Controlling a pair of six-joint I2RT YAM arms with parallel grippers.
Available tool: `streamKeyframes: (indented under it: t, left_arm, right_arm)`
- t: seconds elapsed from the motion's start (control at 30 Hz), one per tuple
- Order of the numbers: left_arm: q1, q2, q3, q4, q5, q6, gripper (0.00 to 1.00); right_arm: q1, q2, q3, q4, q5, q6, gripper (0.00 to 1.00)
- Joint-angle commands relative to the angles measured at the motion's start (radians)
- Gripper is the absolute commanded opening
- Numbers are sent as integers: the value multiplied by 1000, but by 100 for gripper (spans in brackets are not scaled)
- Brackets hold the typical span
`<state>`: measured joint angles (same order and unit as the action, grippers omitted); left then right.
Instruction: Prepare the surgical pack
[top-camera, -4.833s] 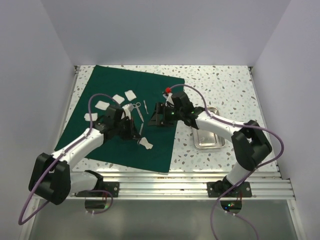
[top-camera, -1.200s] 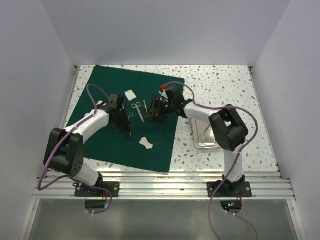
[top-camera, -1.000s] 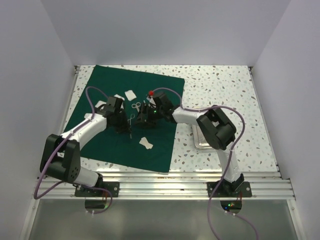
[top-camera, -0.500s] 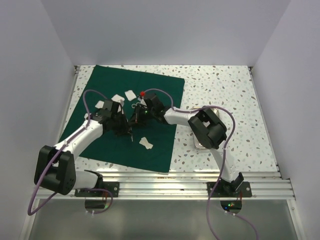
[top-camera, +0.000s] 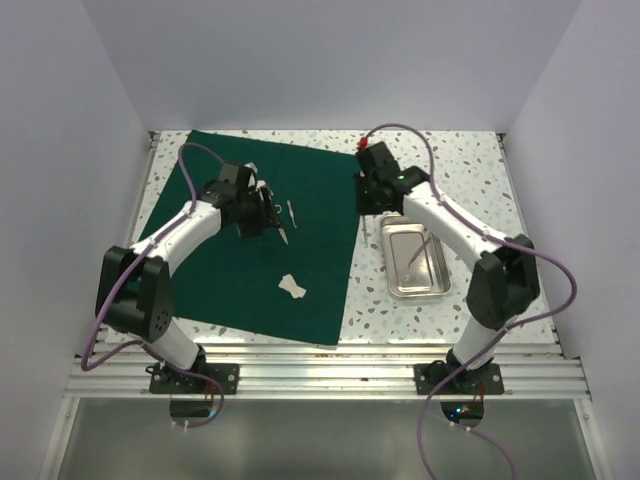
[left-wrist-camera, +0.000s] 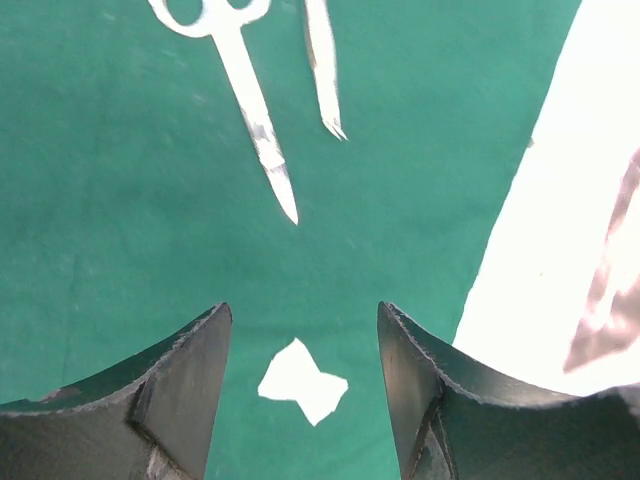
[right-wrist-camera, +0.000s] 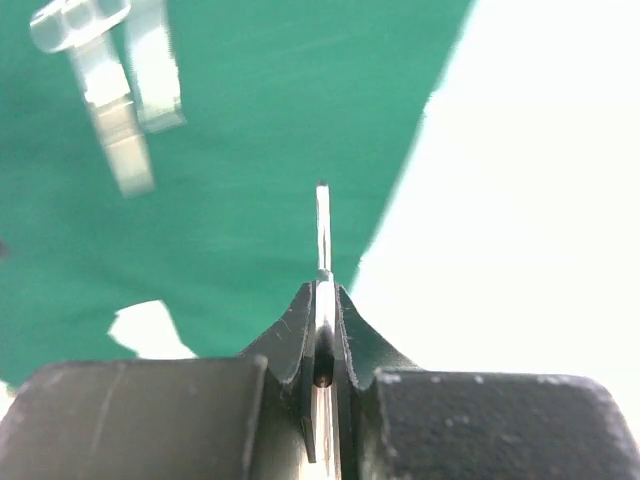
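Note:
The instrument in my right gripper goes to the right in the top view and down into the steel tray (top-camera: 391, 262) next for its release, since another already lies there.
The dark green drape (top-camera: 220, 285) lies flat on the left of the table. My left gripper (top-camera: 262, 208) hovers over it, open and holding nothing. In the left wrist view its jaws (left-wrist-camera: 305, 325) frame a crumpled white gauze piece (left-wrist-camera: 302, 381). Beyond them lie the scissors (left-wrist-camera: 245, 95) and a second slim instrument (left-wrist-camera: 322, 75). My right gripper (top-camera: 367, 208) is above the drape's right edge. It is shut on a thin metal instrument (right-wrist-camera: 322, 225) that sticks out past the fingertips. The steel tray (top-camera: 391, 262) sits on the bare table to the right, with one instrument (top-camera: 420, 247) inside.
The gauze piece (top-camera: 292, 287) lies loose on the drape's front right part. The scissors (right-wrist-camera: 100, 85) look blurred at the far left of the right wrist view. Speckled tabletop (top-camera: 450, 165) lies behind and right of the tray. White walls close in three sides.
My right arm has swung from the scissors near the drape's middle to its right edge, carrying the thin instrument. My left gripper has moved toward the far side of the drape.

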<state>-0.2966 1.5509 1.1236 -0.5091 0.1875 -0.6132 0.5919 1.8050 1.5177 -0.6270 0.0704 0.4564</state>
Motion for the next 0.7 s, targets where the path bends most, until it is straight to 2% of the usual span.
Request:
streamKeyframes:
  t: [0.0,0.03,0.13,0.23,0.43,0.57,0.67]
  left_arm:
    - [-1,118,76,-17,-106,-89,64]
    - [-4,144,115,-32,-135,-101,64]
    - [-31,239,213,-92,-184,-129,66]
    - [-76,310,306,-170,-272,-152,68]
    - [-114,420,445,-285,-351,-260,68]
    - [-124,483,527,-328,-378,-295,68]
    - [-133,521,568,-333,-388,-312,67]
  right_arm:
    - [-64,-105,-27,-215,270,-171,0]
    - [-75,-110,-31,-221,348,-186,0]
    - [-118,-95,-50,-252,455,-226,0]
    - [-144,-70,-96,-241,532,-248,0]
    - [-153,25,-117,-244,632,-249,0]
    - [-155,50,-137,-223,648,-255,6]
    - [-156,59,-155,-201,623,-252,16]
